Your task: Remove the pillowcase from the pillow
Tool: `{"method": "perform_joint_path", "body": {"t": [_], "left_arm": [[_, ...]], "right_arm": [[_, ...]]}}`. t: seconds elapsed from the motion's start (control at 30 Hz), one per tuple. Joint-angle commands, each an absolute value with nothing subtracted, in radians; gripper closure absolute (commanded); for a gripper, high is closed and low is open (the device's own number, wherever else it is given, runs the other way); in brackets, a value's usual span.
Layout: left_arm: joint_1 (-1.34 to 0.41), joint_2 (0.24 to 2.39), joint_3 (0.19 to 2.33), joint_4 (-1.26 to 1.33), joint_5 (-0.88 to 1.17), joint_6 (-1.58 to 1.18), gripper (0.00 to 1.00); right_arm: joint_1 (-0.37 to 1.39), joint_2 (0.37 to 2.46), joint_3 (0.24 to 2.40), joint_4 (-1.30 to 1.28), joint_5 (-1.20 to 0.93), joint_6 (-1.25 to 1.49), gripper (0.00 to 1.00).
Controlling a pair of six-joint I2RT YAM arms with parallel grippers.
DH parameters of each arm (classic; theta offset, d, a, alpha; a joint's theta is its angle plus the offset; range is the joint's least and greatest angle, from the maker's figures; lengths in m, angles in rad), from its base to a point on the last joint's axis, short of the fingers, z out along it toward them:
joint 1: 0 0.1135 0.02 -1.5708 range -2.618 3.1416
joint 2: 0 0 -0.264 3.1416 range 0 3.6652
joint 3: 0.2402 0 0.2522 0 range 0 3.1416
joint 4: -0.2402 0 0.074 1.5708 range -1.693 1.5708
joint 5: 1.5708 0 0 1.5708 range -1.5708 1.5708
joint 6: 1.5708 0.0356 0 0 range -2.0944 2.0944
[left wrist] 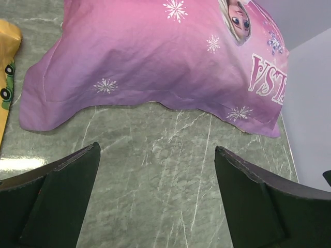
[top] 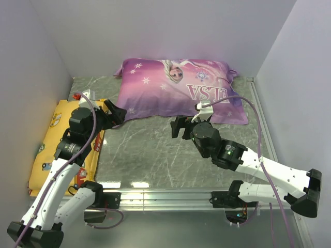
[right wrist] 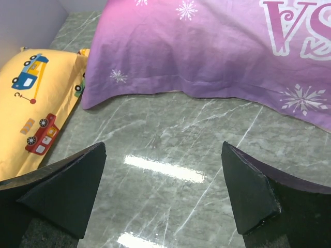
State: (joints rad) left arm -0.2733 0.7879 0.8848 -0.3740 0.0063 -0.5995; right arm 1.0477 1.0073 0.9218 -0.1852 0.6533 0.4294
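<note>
The cloth lies slack at the pillowcase's near corner by the yellow cushion, so my left gripper will reach outward and down onto that corner next.
The purple-pink pillowcase [top: 178, 90] with the blonde princess, snowflakes and "ELSA" lies flat and plump at the back of the table, fully covering the pillow, which is hidden inside. It also shows in the left wrist view [left wrist: 155, 57] and the right wrist view [right wrist: 207, 51]. My left gripper [top: 116, 114] is open and empty, just off the pillowcase's near left corner, above bare table [left wrist: 155, 155]. My right gripper [top: 178, 126] is open and empty, just in front of the pillowcase's near edge, above bare table [right wrist: 163, 155].
A yellow cushion [top: 59, 144] with cartoon vehicles lies along the left side, under my left arm; it shows in the right wrist view [right wrist: 31, 108]. White walls close the back and both sides. Green marble table [top: 150, 150] lies between the arms.
</note>
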Motion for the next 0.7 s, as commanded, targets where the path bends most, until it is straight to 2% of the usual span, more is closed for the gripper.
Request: {"method": "perform_joint_path", "body": {"t": [0.0, 0.2, 0.33, 0.5, 0.67], "left_arm": [[-0.270, 0.787, 0.880, -0.340, 0.002, -0.611, 0.02], [-0.270, 0.804, 0.877, -0.345, 0.003, -0.630, 0.01], [-0.270, 0.830, 0.884, -0.348, -0.038, -0.663, 0.01], [-0.272, 0.871, 0.853, -0.304, -0.101, -0.733, 0.01], [-0.270, 0.926, 0.769, -0.197, -0.143, -0.801, 0.01]], "right_arm": [[1.043, 0.999, 0.933, -0.164, 0.667, 0.413, 0.01], [0.997, 0.996, 0.933, -0.179, 0.638, 0.433, 0.01], [0.911, 1.003, 0.928, -0.175, 0.513, 0.462, 0.02], [0.657, 1.058, 0.937, -0.152, 0.315, 0.525, 0.02], [0.566, 1.164, 1.014, -0.191, 0.368, 0.529, 0.02]]}}
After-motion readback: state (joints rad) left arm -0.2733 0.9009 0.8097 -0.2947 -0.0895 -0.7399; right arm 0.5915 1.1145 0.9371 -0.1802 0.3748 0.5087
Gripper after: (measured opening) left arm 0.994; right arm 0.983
